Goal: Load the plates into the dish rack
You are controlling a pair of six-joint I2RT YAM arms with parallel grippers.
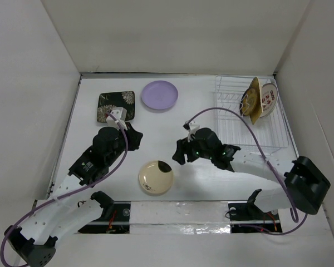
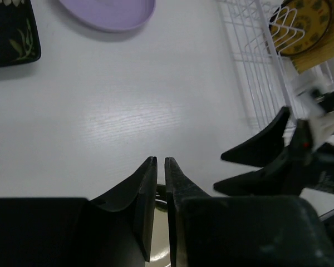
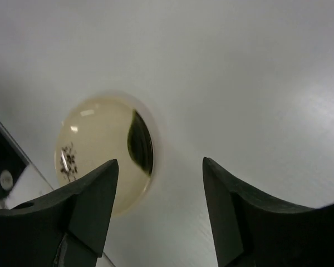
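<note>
The cream plate's black-patched rim (image 1: 170, 168) (image 3: 151, 160) is nearest the open fingers of my right gripper, so I will move that gripper down, back and to the left in the top view onto it next.
Three plates lie on the table: a black floral square one (image 1: 116, 105), a round lilac one (image 1: 160, 95) and a cream one with a black patch (image 1: 156, 177). The white wire dish rack (image 1: 234, 119) at the back right holds a brown-gold plate (image 1: 251, 101) and a white plate with red marks (image 1: 269, 98), both upright. My left gripper (image 1: 138, 138) hovers between the floral and cream plates, shut to a sliver with nothing in it. My right gripper (image 1: 177, 154) is open and empty just right of the cream plate (image 3: 103, 153), which lies beside its left finger.
White walls close in the table on the left, back and right. The two grippers point toward each other, a short gap apart, and the right gripper's fingers (image 2: 256, 161) show in the left wrist view. The rack's near rows (image 2: 250, 67) hold nothing.
</note>
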